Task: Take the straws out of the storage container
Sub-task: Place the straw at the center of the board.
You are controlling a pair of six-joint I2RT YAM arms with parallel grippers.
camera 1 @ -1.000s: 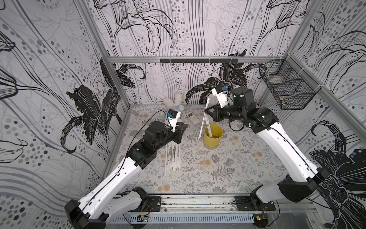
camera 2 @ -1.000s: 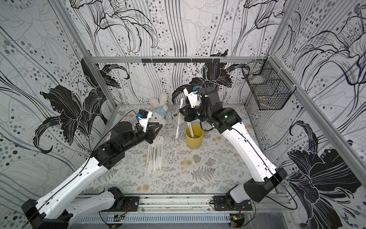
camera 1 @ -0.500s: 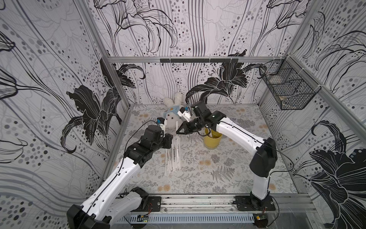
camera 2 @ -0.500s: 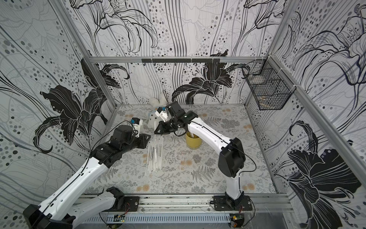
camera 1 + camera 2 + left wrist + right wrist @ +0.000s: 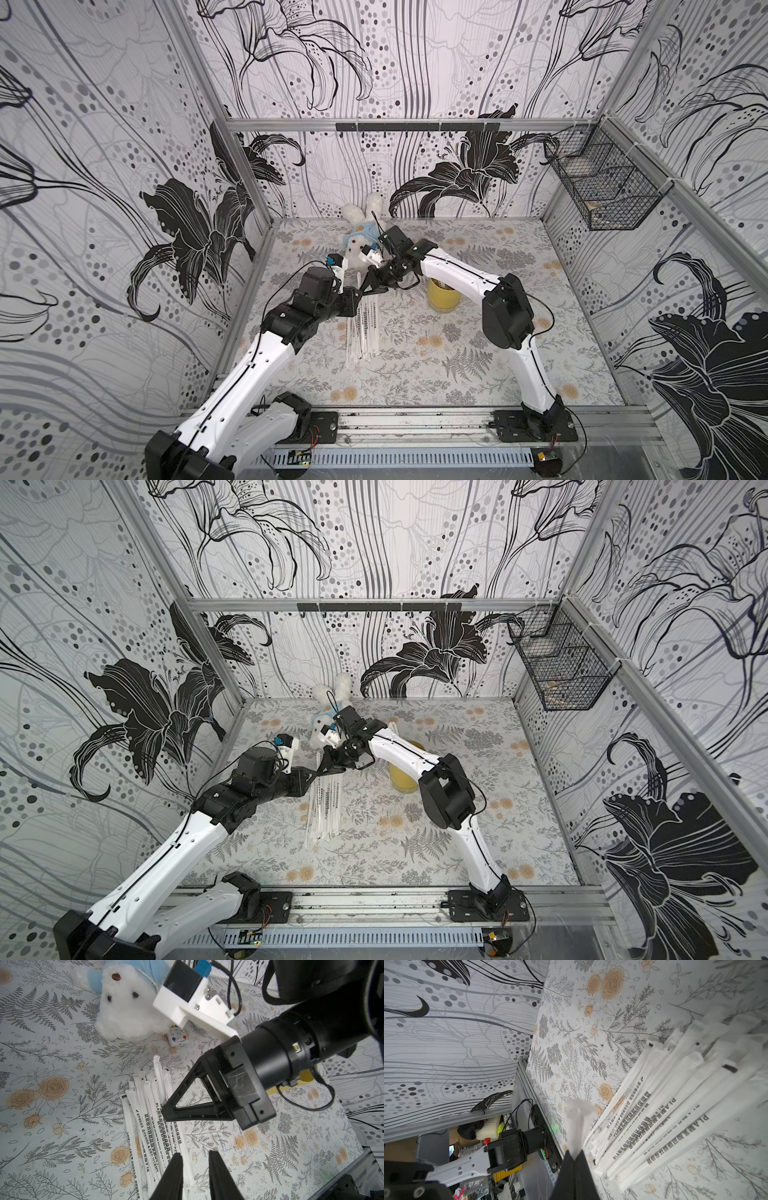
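The other straws are just below the straw's end, so next my right gripper will move down a little toward the far half of the pile and let go of the straw's end.
Several white paper-wrapped straws (image 5: pixel 363 328) (image 5: pixel 326 808) lie side by side in a pile on the floral table, left of the yellow storage container (image 5: pixel 444 296) (image 5: pixel 402 780). My right gripper (image 5: pixel 367 290) (image 5: pixel 574 1157) is down at the pile's far end, shut on the end of one straw (image 5: pixel 578 1124) that sticks out past its tips. The rest of the pile (image 5: pixel 675 1105) lies beside it. My left gripper (image 5: pixel 356 296) (image 5: pixel 196 1157) hovers open just over the same straws (image 5: pixel 149 1118), nothing between its fingers, and faces the right gripper (image 5: pixel 166 1112) closely.
A white plush rabbit (image 5: pixel 360 232) (image 5: pixel 124 1012) lies behind the pile, with a white remote (image 5: pixel 177 1035) beside it. A black wire basket (image 5: pixel 602 187) hangs on the right wall. The left wall and its frame rail (image 5: pixel 521 1076) run close to the pile.
My right arm swung from above the yellow container down and left to the pile, carrying a straw. The left gripper dropped lower toward the pile's far end.
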